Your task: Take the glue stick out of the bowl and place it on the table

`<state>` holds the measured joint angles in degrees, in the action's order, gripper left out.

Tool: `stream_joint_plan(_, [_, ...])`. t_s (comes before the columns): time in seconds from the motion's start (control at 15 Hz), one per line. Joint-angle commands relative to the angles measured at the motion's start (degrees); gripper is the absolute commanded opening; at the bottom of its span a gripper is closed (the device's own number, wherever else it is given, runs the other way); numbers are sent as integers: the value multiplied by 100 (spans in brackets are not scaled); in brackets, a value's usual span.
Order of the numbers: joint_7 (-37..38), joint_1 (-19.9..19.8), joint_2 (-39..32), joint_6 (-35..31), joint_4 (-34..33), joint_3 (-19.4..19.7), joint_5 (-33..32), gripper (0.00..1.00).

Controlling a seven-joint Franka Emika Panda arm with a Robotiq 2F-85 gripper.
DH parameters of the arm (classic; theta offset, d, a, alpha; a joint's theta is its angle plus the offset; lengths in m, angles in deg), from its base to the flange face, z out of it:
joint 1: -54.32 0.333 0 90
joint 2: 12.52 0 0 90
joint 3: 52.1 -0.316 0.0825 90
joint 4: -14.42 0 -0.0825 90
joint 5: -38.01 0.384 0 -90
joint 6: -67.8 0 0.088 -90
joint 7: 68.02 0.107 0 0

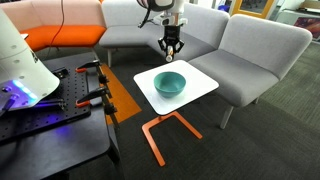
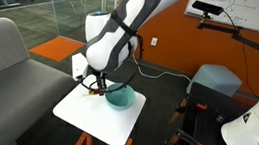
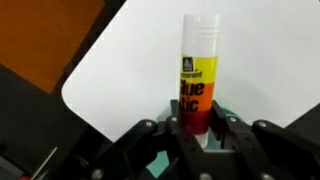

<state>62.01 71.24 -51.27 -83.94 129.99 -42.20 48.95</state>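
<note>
The bare white tabletop beside the teal-green bowl is below my gripper. My gripper should move away from the bowl next and go down there to let go of the stick [image 3: 198,78].
The glue stick [image 3: 198,78] has a white cap and a yellow-to-red label. In the wrist view my gripper [image 3: 197,128] is shut on its lower end and holds it over the white table [image 3: 130,70]. In an exterior view my gripper [image 1: 171,50] hangs just behind the teal-green bowl [image 1: 169,83], above the table's far edge [image 1: 200,72]. In an exterior view my gripper [image 2: 93,87] is beside the bowl [image 2: 119,96], close over the white top [image 2: 94,113]. The stick can be seen in both exterior views.
Grey sofa seats [image 1: 255,55] stand behind and beside the table, with an orange seat [image 1: 60,38] further off. A black workbench with clamps [image 1: 60,100] stands close to the table. The table's orange frame [image 1: 165,128] rests on dark carpet.
</note>
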Motion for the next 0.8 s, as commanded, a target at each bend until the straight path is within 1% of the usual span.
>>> stream_joint_plan(0.0, [-17,-109,-831,325,-1038,-205,-71,8])
stream_joint_plan(0.2, [-113,-147,-1546,414,-1906,-257,-52,8])
stream_joint_plan(0.4, [-84,-177,-2112,769,-2713,-236,-53,8])
stream_joint_plan(0.73, [-83,-231,-2716,1261,-3669,-263,-85,8])
